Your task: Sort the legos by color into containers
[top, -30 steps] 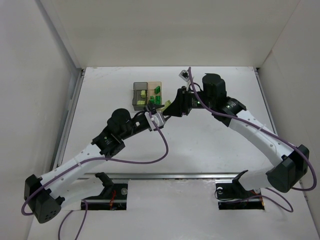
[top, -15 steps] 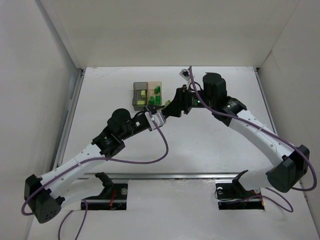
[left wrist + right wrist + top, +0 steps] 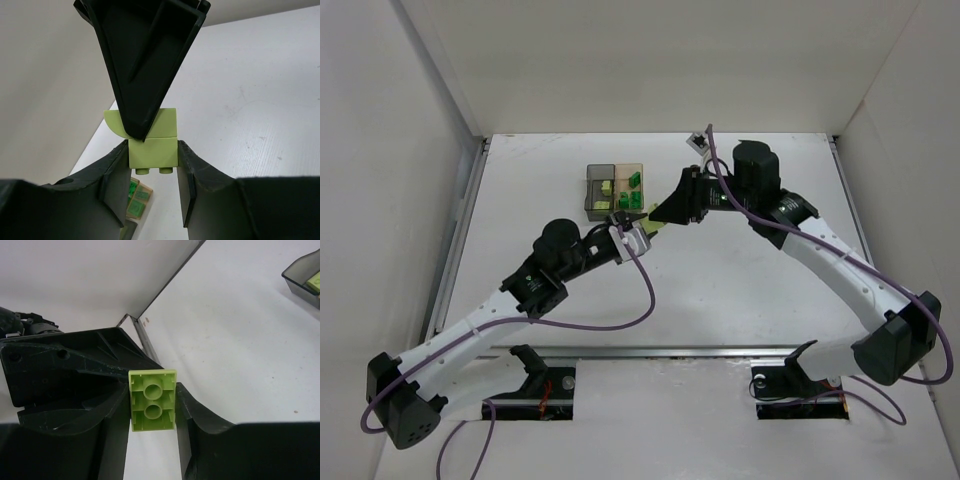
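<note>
My right gripper will next pull outward off my left gripper's brick and then move down over the smoky grey container [image 3: 599, 192], because pale legos like this piece lie there.
My left gripper [image 3: 153, 149] is shut on a pale yellow-green lego brick [image 3: 159, 153], studs down. A second pale yellow-green lego with a rounded corner [image 3: 168, 123] sits joined on top of it. My right gripper [image 3: 152, 407] is shut on that piece [image 3: 152, 399], which shows its hollow underside. The two grippers meet tip to tip [image 3: 648, 222] just in front of the containers. The smoky grey container [image 3: 599, 192] holds pale legos. The amber container [image 3: 632, 186] holds dark green legos [image 3: 634, 181].
White walls stand on the left, back and right of the white table [image 3: 740, 290]. A metal rail [image 3: 460, 240] runs along the table's left edge. Purple cables hang from both arms. The grey container's corner [image 3: 300, 276] shows at the right wrist view's top right.
My right wrist has shifted slightly right and up, and the left arm has shifted a little. Both grippers stay closed together near the containers.
</note>
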Motion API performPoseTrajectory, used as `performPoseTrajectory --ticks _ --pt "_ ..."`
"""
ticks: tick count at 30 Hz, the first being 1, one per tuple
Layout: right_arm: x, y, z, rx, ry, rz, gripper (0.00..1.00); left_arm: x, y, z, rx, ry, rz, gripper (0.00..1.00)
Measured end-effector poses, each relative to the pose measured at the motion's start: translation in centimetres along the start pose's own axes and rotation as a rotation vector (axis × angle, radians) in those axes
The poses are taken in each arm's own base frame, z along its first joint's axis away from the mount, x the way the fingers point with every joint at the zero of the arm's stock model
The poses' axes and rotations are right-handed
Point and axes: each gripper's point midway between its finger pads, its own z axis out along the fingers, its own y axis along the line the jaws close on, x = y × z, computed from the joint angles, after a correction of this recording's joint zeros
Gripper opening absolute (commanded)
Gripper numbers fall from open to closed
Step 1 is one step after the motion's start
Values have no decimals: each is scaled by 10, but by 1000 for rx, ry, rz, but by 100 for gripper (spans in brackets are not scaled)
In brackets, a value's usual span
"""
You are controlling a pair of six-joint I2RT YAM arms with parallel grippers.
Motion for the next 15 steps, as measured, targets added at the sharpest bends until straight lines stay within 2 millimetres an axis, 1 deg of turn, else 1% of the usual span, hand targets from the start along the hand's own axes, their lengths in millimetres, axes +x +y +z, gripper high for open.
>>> performPoseTrajectory --ticks 5,7,9,12,13,14,15 --pt "0 -4 -2 15 0 8 0 3 -1 0 -4 15 1 0" --pt "-1 -9 -5 41 -6 17 0 8 -1 -3 -9 41 -4 0" --pt "-17 -30 -16 127 -69 19 0 26 0 -15 -39 103 -11 0" --pt "-46 -69 -41 262 -176 31 0 56 -6 -41 -74 196 -23 0" --pt "-53 -78 -44 291 -194 37 0 64 -10 -49 -80 219 -26 0" --pt "-59 -83 -42 304 -202 36 0 71 -13 -56 -86 237 -31 0" --pt "-64 -88 -36 307 -199 38 0 76 -15 -61 -92 254 -37 0"
